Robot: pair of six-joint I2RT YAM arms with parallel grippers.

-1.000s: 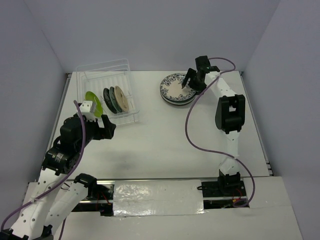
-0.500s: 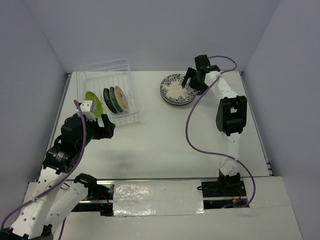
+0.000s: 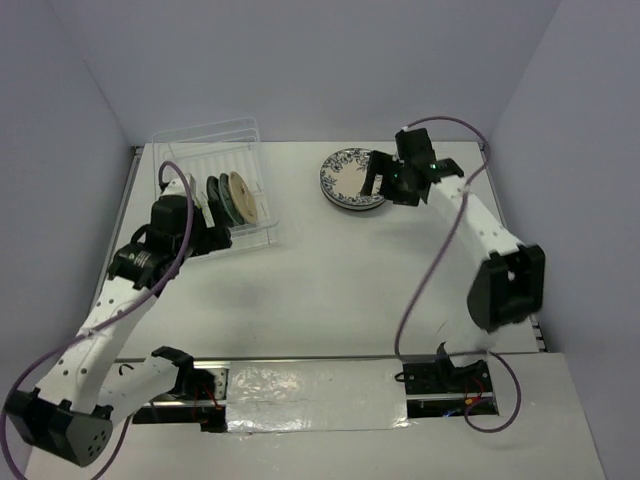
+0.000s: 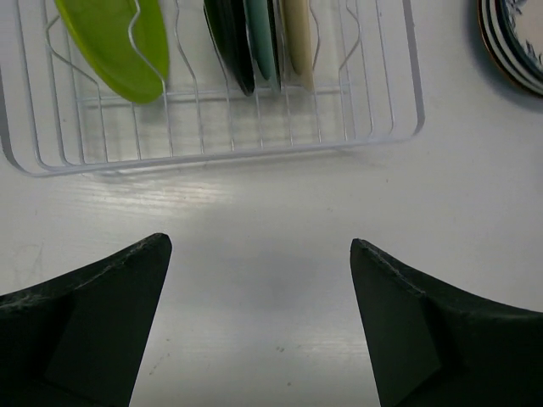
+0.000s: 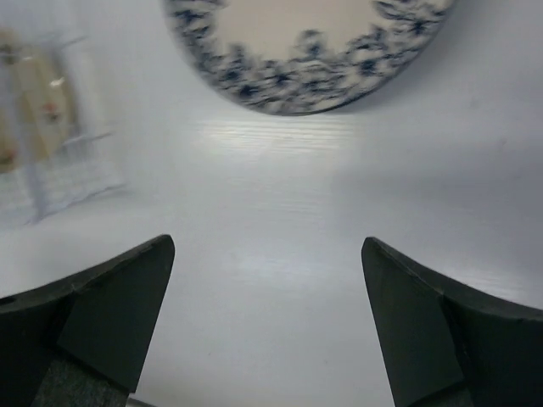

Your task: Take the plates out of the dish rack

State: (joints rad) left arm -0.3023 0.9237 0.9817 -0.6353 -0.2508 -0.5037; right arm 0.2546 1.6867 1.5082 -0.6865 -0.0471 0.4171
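Note:
My left gripper reaches outward over the rack (image 4: 212, 127) next, turning to straddle the lime green plate's rim (image 4: 85, 58), which lies outward and clear of the dark plate.
The clear dish rack (image 3: 210, 150) stands at the back left and holds upright plates: a tan one (image 3: 243, 197) and darker teal ones (image 3: 222, 200). In the left wrist view the rack (image 4: 212, 127) shows a lime green plate (image 4: 110, 38), a dark plate (image 4: 229, 38), a teal plate (image 4: 259, 34) and a tan plate (image 4: 297, 38). A stack topped by the white, blue-rimmed plate (image 3: 348, 177) lies on the table; it also shows in the right wrist view (image 5: 310, 42). My left gripper (image 3: 212, 238) (image 4: 259, 244) is open and empty, just in front of the rack. My right gripper (image 3: 376, 182) (image 5: 267, 244) is open and empty beside the stack.
The white table (image 3: 330, 280) is walled by grey panels. The rack's corner shows blurred at the left of the right wrist view (image 5: 42, 127). The stack's edge shows at the top right of the left wrist view (image 4: 513, 42).
My left arm has moved up to the rack and now covers the green plate from above. My right gripper has drawn back off the blue-rimmed plate, and its arm has swung out to the right.

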